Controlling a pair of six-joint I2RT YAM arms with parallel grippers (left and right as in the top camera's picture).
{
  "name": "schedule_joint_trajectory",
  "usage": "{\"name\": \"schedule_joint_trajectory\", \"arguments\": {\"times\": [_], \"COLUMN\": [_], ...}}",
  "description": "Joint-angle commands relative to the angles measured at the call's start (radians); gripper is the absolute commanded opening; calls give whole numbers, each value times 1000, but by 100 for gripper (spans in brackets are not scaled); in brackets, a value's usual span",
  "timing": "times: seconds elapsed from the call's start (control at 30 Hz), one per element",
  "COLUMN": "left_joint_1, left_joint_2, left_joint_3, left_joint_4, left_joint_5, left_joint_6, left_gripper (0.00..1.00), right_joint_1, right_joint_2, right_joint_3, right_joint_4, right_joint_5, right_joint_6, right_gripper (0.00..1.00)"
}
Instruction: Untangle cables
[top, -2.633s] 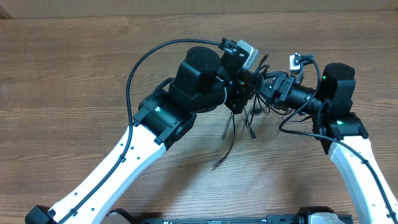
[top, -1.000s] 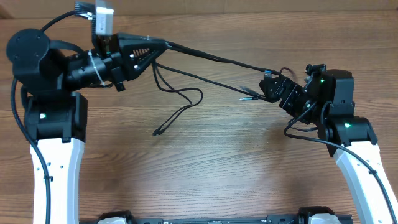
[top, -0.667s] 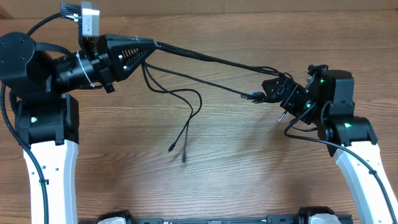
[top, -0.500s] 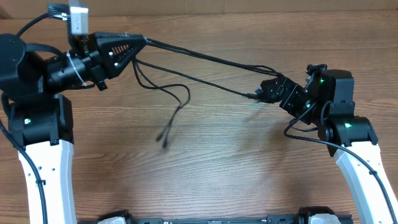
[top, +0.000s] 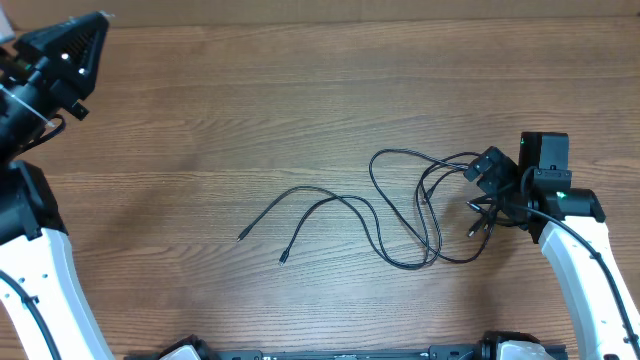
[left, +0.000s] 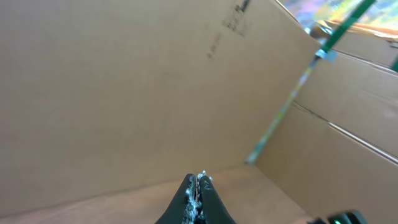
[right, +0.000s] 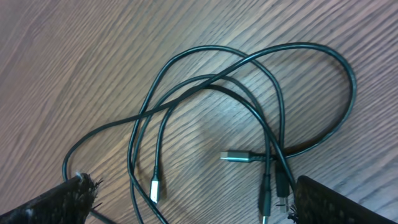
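Note:
The strands run close together at the near bend of the tangle, so my right gripper needs to move back and to the left in the overhead view next, down onto them.
The cables (top: 405, 205) lie slack on the wooden table as thin black cords, looped over one another at centre right. Two loose strands run left and end in small plugs (top: 241, 237). My right gripper (top: 481, 194) stands open low over the right side of the tangle. In the right wrist view the loops (right: 249, 93) and several plug ends (right: 236, 155) lie between its spread fingers (right: 68, 199), with nothing gripped. My left gripper (top: 98, 22) is raised at the far upper left, away from the cables. Its jaws (left: 199, 182) are shut on nothing.
A cardboard wall (left: 124, 81) fills the left wrist view, with a green strip (left: 292, 99) across it. The right arm's own thick black wire (top: 585, 255) runs along its white link. Bare wooden table (top: 300, 120) surrounds the cables.
The cables were stretched taut between both grippers; now they lie loose on the table. My left arm swung further up and left, empty. The right gripper dropped lower over the tangle.

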Motion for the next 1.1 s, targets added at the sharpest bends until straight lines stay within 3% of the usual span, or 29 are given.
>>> {"name": "schedule_joint_trajectory", "arguments": {"times": [0.0, 0.2, 0.33, 0.47, 0.67, 0.77, 0.87, 0.9, 0.97, 1.07], "left_joint_1": [-24, -33, -66, -146, -324, -422, -482, -489, -515, -531], "left_joint_2": [19, 19, 19, 19, 21, 34, 63, 71, 127, 189], "left_joint_3": [20, 20, 20, 20, 20, 20, 20, 20, 20, 20], "left_joint_4": [-3, -69, -208, -443, -773, -899, -972, -988, -1028, -1043], "left_joint_5": [97, 110, 72, -97, -405, -568, -705, -727, -747, -747], "left_joint_6": [25, 31, 81, 223, 475, 567, 574, 574, 570, 570], "left_gripper": [4, 4, 4, 4, 6, 16, 26, 31, 50, 56], "right_joint_1": [5, 6, 7, 8, 56, 134, 177, 183, 187, 187], "right_joint_2": [-15, -15, -15, -15, -15, -15, -15, -15, -15, -15], "right_joint_3": [12, 12, 13, 19, 19, 19, 19, 19, 18, 17], "right_joint_4": [9, 33, 27, 18, -34, -58, -70, -77, -108, -129], "right_joint_5": [-49, -129, -209, -348, -406, -393, -346, -331, -303, -275], "right_joint_6": [-4, -95, -142, -224, -300, -330, -330, -330, -342, -356], "right_gripper": [100, 100, 100, 100, 100, 100, 100, 100, 100, 100]}}
